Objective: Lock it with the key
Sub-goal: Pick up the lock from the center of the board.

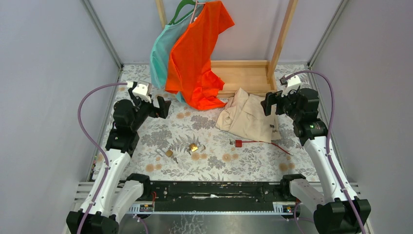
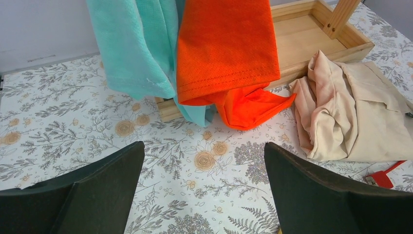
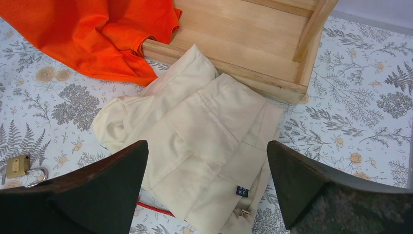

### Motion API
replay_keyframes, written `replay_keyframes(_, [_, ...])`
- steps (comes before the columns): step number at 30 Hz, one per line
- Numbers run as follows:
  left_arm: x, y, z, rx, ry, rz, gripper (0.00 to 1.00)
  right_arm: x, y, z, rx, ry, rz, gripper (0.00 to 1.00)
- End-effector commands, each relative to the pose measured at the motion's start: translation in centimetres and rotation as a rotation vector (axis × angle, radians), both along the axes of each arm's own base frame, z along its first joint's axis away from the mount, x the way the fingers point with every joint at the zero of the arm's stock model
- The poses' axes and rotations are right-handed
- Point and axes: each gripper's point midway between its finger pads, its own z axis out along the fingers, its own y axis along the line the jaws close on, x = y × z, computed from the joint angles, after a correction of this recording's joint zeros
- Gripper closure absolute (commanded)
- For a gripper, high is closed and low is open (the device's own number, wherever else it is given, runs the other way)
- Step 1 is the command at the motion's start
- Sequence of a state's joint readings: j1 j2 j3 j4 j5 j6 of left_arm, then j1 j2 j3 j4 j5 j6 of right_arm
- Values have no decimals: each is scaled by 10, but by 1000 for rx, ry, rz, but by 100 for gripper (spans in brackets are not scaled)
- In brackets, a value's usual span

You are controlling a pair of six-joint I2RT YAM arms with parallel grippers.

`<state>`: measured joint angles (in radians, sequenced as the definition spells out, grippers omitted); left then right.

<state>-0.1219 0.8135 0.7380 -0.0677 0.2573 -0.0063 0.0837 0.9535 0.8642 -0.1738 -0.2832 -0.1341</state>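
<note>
My left gripper, turning, moves down, back and to the right in the top view onto the middle padlock's brass body next. This keeps its open shackle clear.
A brass padlock (image 1: pixel 193 147) lies on the floral tablecloth near the table's middle; it also shows at the left edge of the right wrist view (image 3: pixel 17 165). A second small brass padlock (image 1: pixel 168 153) lies just left of it, with what looks like a small key (image 1: pixel 175 159) beside it. A red tag (image 1: pixel 238 143) on a red cord lies to the right, also visible in the left wrist view (image 2: pixel 382 178). My left gripper (image 1: pixel 162 107) (image 2: pixel 203 144) is open and empty, raised over the cloth. My right gripper (image 1: pixel 269 103) (image 3: pixel 207 142) is open and empty above a beige garment.
A crumpled beige garment (image 1: pixel 248 116) lies at the right middle. An orange shirt (image 1: pixel 199 53) and a teal shirt (image 1: pixel 160 53) hang from a wooden rack whose base (image 1: pixel 243 75) stands at the back. Grey walls enclose the table.
</note>
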Motion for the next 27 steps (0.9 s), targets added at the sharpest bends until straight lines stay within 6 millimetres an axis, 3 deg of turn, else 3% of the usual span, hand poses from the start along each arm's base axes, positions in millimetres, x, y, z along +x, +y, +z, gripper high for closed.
replay_keyframes(1, [0,-3,17,1,-54,-31,0,2,3,17,5,-61,22,1])
replay_keyframes(9, [-3,-7,14,32,-48,-69,0,6,-5,18,-11,-72,-18,1])
replay_keyframes(13, [-10,-21,-4,109,-26,-194,0,7,-6,19,-14,-67,-28,1])
replay_keyframes(20, [-40,-60,-88,371,156,-465,0,8,-6,24,-28,-64,-20,1])
replay_keyframes(27, [-70,-98,-150,457,316,-613,0,4,9,0,-9,5,45,1])
